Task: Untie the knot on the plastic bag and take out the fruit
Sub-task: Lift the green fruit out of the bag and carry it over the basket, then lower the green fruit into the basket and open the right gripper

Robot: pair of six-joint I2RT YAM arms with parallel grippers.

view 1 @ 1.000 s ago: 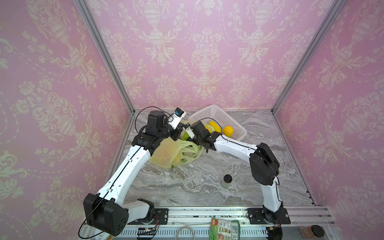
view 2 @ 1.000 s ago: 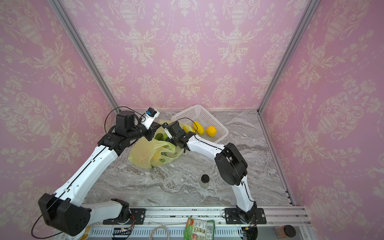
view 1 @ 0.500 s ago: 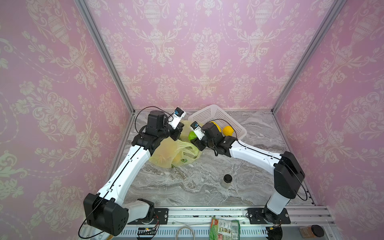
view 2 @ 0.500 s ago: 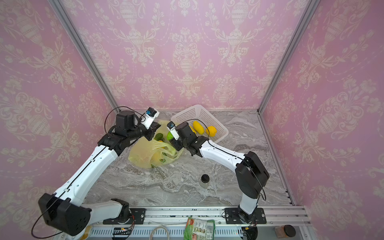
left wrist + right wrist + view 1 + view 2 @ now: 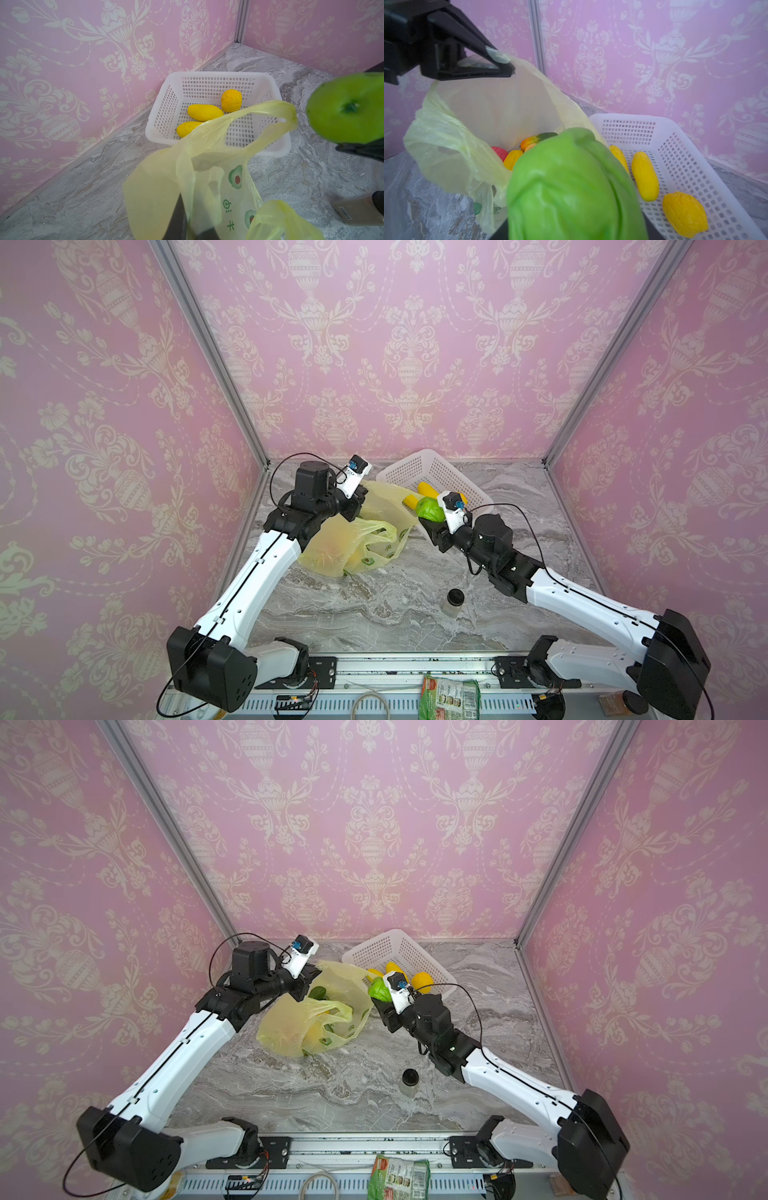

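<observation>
The green fruit (image 5: 430, 509) in my right gripper goes outward next, then down for release, since the white basket's bottom, already holding yellow fruits, lies outward and below.
The yellow-green plastic bag (image 5: 353, 543) lies open on the marble table. Its knot is out of view, and a loose handle loop (image 5: 270, 116) hangs free. My left gripper (image 5: 506, 64) is shut on the bag's far rim and holds the mouth up. Inside lie a pink piece (image 5: 499, 152), a yellow piece (image 5: 512, 159) and a green-orange oblong (image 5: 538, 139). My right gripper (image 5: 432, 516) is shut on a green round fruit (image 5: 430, 509), held in the air between the bag and the white basket (image 5: 440, 470). Its fingers are hidden behind the fruit in the right wrist view.
The basket holds two long yellow fruits (image 5: 644, 178) and a bumpy yellow ball (image 5: 683, 214). A small jar with a black lid (image 5: 455, 601) stands on the table in front of the right arm. A green snack packet (image 5: 449, 697) lies on the front rail.
My right gripper has drawn back out of the bag's mouth to the right, carrying the green fruit towards the basket. The left gripper has kept its hold on the rim.
</observation>
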